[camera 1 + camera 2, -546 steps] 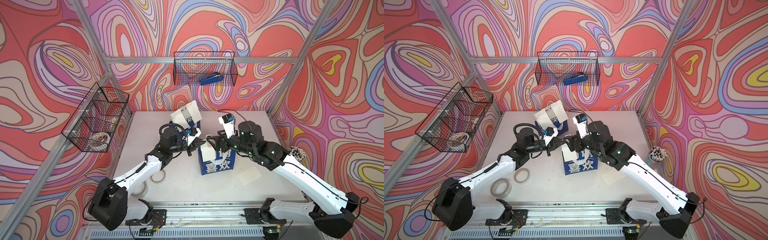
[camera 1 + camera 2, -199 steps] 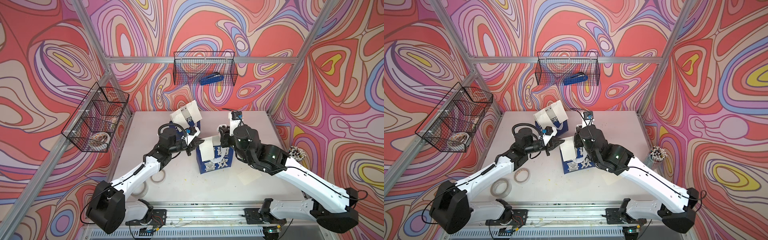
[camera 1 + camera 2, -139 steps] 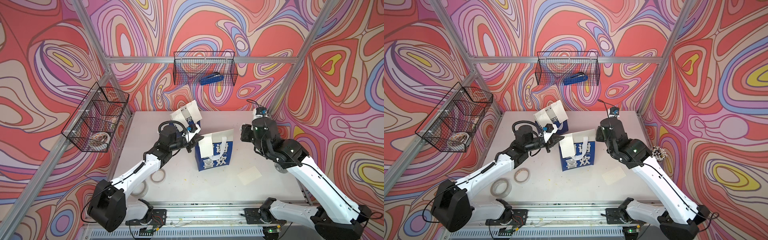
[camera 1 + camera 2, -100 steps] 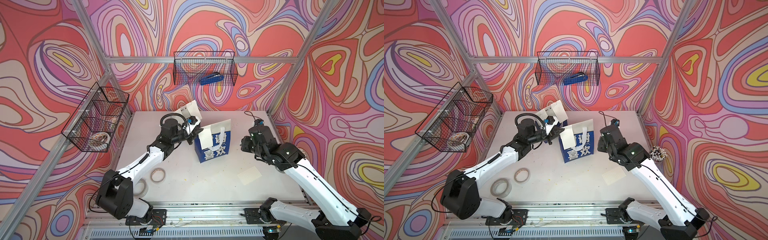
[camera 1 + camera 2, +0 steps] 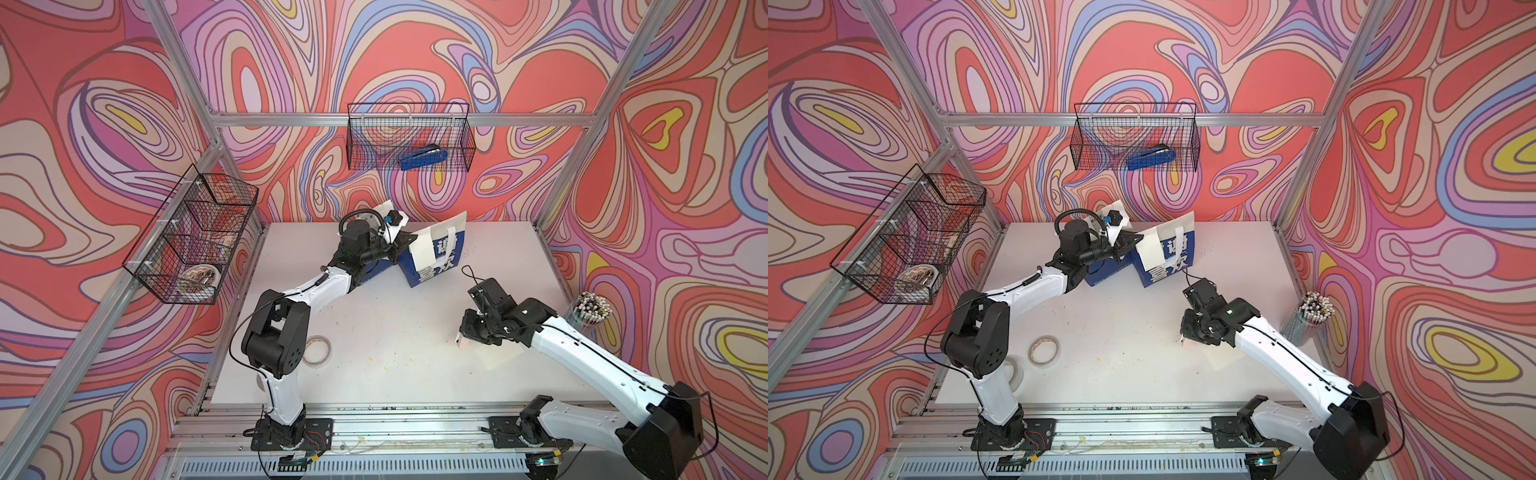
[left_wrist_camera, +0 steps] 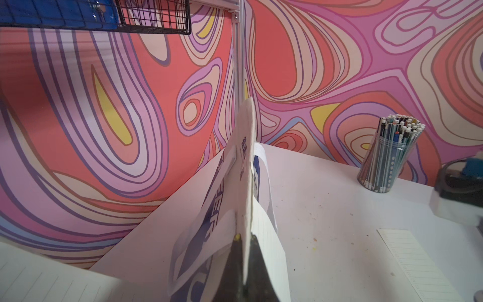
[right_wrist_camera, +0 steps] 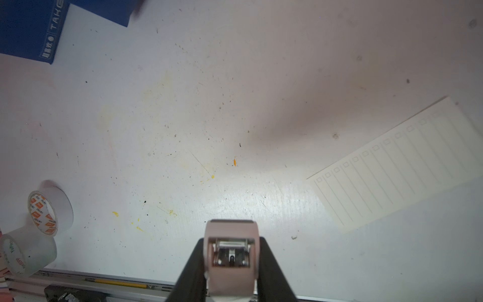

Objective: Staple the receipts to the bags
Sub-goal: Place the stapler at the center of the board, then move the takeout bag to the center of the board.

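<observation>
The bare spot on the tabletop (image 5: 457,358) (image 7: 264,202) beside the receipt is below my right gripper, toward my base. My right gripper will move down and back next and release the stapler there.
The blue-and-white bag with Chinese characters (image 5: 438,266) (image 5: 1167,266) stands tilted at the back of the table in both top views. A white receipt (image 5: 423,254) (image 5: 1149,249) lies against its face. My left gripper (image 5: 409,240) (image 6: 243,251) is shut on the bag's white top edge (image 6: 247,170), with the lined receipt (image 6: 269,251) pinched alongside. A second blue bag (image 5: 374,272) (image 5: 1100,275) sits behind the left arm. My right gripper (image 5: 464,338) (image 7: 231,243) is shut on a pale stapler (image 7: 231,253), low over the table beside a loose receipt (image 5: 498,356) (image 7: 400,164).
A cup of pencils (image 5: 590,309) (image 6: 389,154) stands at the right edge. Tape rolls (image 5: 316,349) (image 7: 49,213) lie front left. A wire basket holding a blue stapler (image 5: 424,158) hangs on the back wall. Another basket (image 5: 195,241) hangs on the left wall.
My right arm has drawn the stapler away from the bag, toward the front right and down beside the loose receipt. My left gripper has carried the bag toward the back wall.
</observation>
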### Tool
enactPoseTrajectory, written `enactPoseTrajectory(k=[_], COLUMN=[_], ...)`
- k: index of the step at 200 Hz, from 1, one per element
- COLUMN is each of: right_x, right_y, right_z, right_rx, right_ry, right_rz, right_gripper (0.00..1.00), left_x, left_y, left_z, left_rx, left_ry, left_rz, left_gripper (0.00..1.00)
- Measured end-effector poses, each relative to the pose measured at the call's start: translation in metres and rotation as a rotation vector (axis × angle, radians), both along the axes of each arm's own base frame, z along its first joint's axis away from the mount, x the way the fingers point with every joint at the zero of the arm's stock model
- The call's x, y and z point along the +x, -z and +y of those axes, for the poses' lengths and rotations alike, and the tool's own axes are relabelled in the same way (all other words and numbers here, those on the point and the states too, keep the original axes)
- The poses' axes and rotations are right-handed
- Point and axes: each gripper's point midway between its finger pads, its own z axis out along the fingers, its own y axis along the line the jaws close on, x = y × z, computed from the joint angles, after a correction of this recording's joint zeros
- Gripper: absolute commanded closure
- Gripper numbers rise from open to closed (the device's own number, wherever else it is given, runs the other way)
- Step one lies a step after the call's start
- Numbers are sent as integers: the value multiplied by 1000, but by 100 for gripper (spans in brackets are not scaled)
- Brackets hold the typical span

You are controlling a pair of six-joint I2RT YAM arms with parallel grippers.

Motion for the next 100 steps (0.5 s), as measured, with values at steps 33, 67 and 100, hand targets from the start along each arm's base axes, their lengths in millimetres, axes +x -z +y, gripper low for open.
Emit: enactPoseTrajectory(k=[33, 67, 100], right_x=[-10, -22, -21], right_y=[42, 83, 94], right_z=[1, -2, 1], right_rx=[-23, -65, -65], right_ry=[47, 111, 150], right_rz=[134, 273, 305], right_gripper=[95, 95, 88], left_x=[-7, -27, -32], left_y=[-4, -3, 3], left_z=[16, 29, 38], left_rx=[-16, -25, -28], left_ry=[51, 141, 175], left_rz=[1, 24, 46], left_gripper=[100, 100, 100])
